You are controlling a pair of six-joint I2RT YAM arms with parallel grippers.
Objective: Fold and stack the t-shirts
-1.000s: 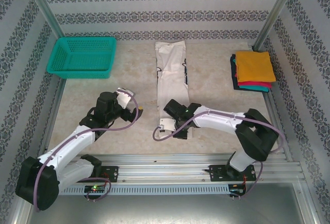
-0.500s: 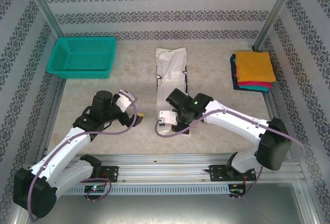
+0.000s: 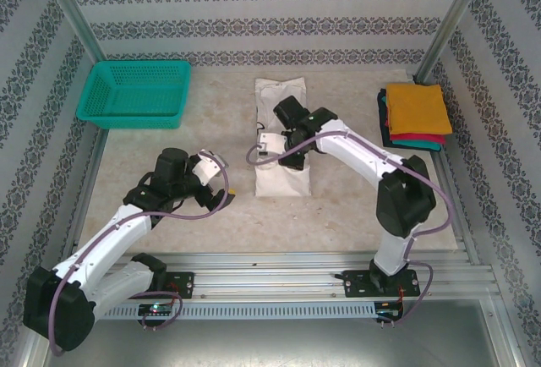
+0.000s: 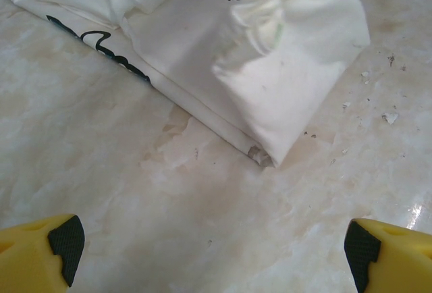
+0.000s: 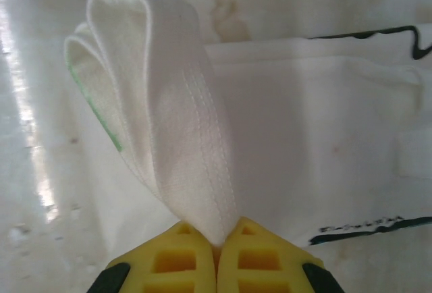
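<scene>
The lifted near end of the t-shirt still hangs short of the t-shirt's lettered middle [image 5: 337,178], so the right gripper will next move outward and down onto that middle to release the stitched hem [image 5: 196,151].
The white t-shirt [image 3: 283,183] lies as a long folded strip in the middle of the table, black lettering showing along its edge. My right gripper [image 3: 287,157] hovers over its middle, shut on the shirt's stitched hem [image 5: 196,151], which rises in a doubled loop from the yellow fingers [image 5: 182,262] above the rest of the shirt [image 5: 324,171]. My left gripper [image 3: 221,191] stands open to the left of the strip's near end, nothing between its fingertips [image 4: 62,244]; the shirt's near corner [image 4: 283,84] lies just ahead of it. Folded orange [image 3: 417,106], red [image 3: 418,139] and teal [image 3: 428,145] shirts are stacked at the right.
A teal mesh basket [image 3: 135,92] sits at the far left. Metal posts [image 3: 444,33] and patterned walls close in the table. Bare marble-look tabletop [image 3: 203,223] stretches between the shirt and the near rail [image 3: 279,265].
My right gripper has carried the shirt's near end away from the near edge toward the far side, doubling the strip over itself. The left arm has shifted only slightly.
</scene>
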